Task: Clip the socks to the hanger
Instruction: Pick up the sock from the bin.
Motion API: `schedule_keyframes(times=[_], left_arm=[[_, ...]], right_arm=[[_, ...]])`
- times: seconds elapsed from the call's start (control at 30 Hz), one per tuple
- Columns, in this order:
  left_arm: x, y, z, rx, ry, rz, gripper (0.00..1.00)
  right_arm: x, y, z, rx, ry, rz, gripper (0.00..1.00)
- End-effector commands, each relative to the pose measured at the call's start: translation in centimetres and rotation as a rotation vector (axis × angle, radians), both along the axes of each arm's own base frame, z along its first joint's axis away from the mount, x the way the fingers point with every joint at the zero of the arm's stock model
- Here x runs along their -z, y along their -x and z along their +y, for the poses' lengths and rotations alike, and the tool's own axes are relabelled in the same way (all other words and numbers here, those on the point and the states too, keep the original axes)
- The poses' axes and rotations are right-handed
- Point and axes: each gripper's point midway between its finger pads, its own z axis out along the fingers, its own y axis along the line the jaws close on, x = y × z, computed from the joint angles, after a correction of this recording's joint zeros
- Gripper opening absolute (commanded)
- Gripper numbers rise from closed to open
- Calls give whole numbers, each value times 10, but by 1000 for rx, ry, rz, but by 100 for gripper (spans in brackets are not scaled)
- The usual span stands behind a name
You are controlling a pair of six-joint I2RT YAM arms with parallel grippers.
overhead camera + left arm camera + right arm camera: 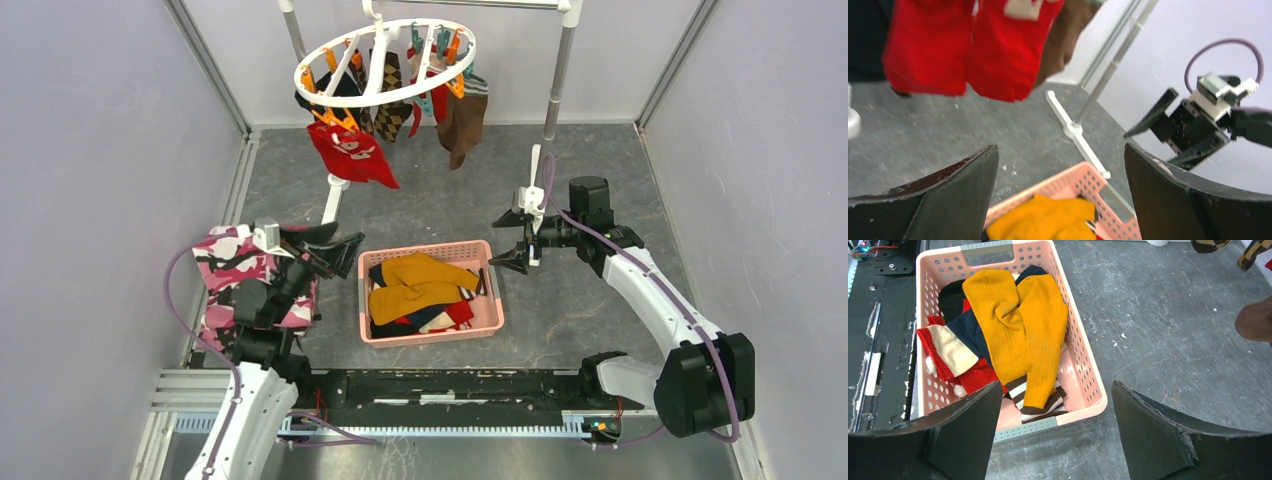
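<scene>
My left gripper is due to swing to the right in the top view next and tilt down onto the far mustard sock near its stripes, because the mustard socks are on top.
The white round hanger (385, 50) hangs at the back with red socks (352, 155), an argyle sock (392, 110) and a brown sock (462, 120) clipped to it. More socks, mustard yellow ones (415, 285) on top, lie in the pink basket (432, 246). My left gripper (345, 245) is open and empty just left of the basket, below the red socks (973, 45). In the left wrist view the open gripper (1060, 150) frames a mustard sock (1043, 220). My right gripper (497, 241) is open and empty at the basket's right end. The right wrist view has the mustard socks (1018, 325) ahead of the gripper (1056, 385).
A pink camouflage cloth (235, 270) lies under the left arm. The metal rack's pole (562, 70) and white foot (535, 165) stand behind the right gripper; another foot (333, 200) lies behind the left one. Red, navy and striped socks (953, 350) fill the basket (1099, 400).
</scene>
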Motion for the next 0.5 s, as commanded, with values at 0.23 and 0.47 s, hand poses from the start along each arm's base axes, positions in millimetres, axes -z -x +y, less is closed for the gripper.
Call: schedule_keyframes(times=[0.23,0.47], left_arm=[[60,28,-33,267,212,165,99],[84,29,-59,371,202,333,96]], right_arm=[[1,4,4,-59,-28,-15,87],[6,5,5,-68,-29,1,87]])
